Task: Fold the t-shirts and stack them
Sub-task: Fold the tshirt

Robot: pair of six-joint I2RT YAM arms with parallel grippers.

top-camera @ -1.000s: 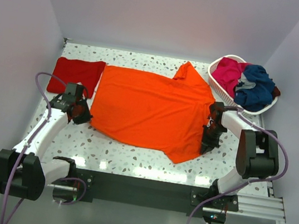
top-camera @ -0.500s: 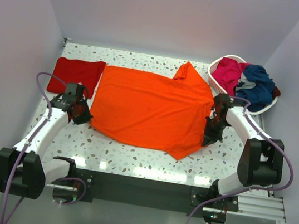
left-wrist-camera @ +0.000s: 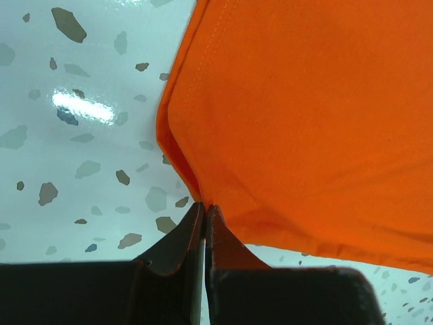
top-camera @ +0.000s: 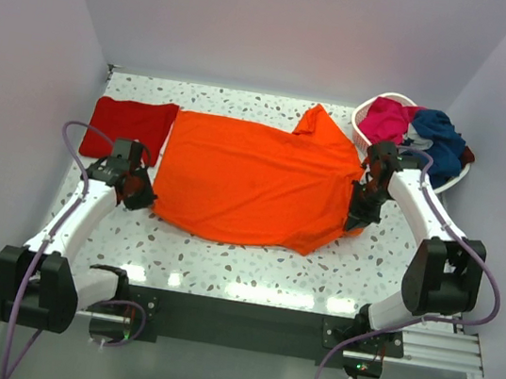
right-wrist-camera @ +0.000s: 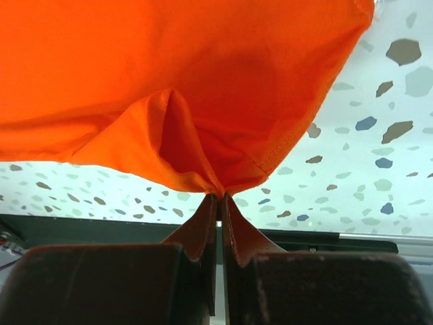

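The orange t-shirt's edge still hangs lifted. It goes down and back toward the black mounting bar in my right gripper next, and comes free on the bare tabletop.
A large orange t-shirt (top-camera: 254,180) lies spread across the middle of the speckled table. My left gripper (top-camera: 140,197) is shut on its near left corner, the cloth (left-wrist-camera: 284,115) pinched at the fingertips. My right gripper (top-camera: 356,216) is shut on the shirt's near right edge and holds that orange cloth (right-wrist-camera: 169,88) lifted off the table. A folded red t-shirt (top-camera: 131,126) lies flat at the far left. Magenta (top-camera: 387,119) and navy (top-camera: 440,146) t-shirts are heaped in the basket.
The white basket (top-camera: 373,150) stands at the far right corner, close behind my right arm. White walls close in the table on three sides. The black mounting rail (top-camera: 234,315) runs along the near edge.
My right gripper has moved away from the near edge and up, carrying the shirt's near right corner with it, so that corner has shortened. The left gripper has stayed put.
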